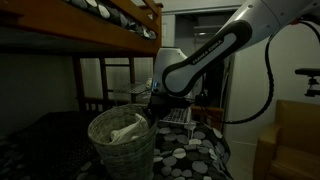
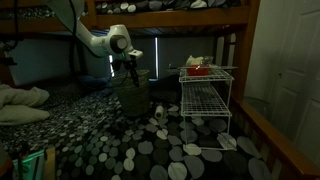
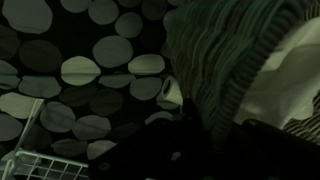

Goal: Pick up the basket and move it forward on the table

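The basket (image 1: 120, 145) moves with my gripper away from my base and the small white object by the basket's foot next, before it comes down.
The pale woven basket (image 1: 120, 145) stands on the black bedspread with white and grey circles (image 1: 195, 155), with a light cloth inside it. It shows in both exterior views (image 2: 133, 98). My gripper (image 1: 152, 110) reaches down onto its rim on the side towards the wire rack (image 2: 131, 72). In the wrist view the braided rim and wall (image 3: 225, 60) run between my two dark fingers (image 3: 225, 136), one outside and one inside, closed against the rim. The view is very dark.
A white metal wire tiered rack (image 2: 205, 95) stands beside the basket, with a red item on top (image 2: 198, 70); its corner shows in the wrist view (image 3: 30, 165). A small white object (image 3: 170, 95) lies by the basket's foot. A wooden bunk bed frame (image 1: 110, 25) hangs overhead.
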{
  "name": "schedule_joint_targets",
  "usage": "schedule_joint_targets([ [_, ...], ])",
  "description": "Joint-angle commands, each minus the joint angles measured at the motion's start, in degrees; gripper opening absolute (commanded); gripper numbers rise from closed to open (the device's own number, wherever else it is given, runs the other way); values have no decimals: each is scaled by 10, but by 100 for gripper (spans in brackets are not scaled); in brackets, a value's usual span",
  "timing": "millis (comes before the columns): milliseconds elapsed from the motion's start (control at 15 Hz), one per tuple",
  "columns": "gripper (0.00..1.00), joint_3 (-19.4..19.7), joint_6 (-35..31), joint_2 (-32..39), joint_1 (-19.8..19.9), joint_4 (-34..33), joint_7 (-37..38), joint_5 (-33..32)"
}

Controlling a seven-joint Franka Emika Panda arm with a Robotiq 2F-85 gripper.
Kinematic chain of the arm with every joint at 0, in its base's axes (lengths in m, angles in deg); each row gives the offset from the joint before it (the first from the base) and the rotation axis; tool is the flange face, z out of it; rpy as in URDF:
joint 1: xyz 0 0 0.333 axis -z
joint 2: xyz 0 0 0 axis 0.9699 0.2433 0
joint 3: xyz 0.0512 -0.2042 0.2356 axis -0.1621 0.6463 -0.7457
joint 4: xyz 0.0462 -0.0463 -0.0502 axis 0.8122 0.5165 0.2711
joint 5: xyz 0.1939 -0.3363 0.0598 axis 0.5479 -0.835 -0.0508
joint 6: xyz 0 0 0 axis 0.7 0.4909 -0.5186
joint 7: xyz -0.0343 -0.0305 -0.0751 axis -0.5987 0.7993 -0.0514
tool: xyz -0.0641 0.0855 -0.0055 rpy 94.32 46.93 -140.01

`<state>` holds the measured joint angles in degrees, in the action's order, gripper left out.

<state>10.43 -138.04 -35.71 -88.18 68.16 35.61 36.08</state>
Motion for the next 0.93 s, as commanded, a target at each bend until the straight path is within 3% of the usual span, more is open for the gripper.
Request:
schedule_joint_targets([
  [0, 2, 17, -23, 6, -17, -3, 43, -9],
  [133, 2, 32, -31, 28, -26, -27, 117, -29],
  [467, 2, 57, -57, 94, -48, -104, 217, -16],
  [867, 2, 53, -39, 169, -84, -212, 204, 12],
])
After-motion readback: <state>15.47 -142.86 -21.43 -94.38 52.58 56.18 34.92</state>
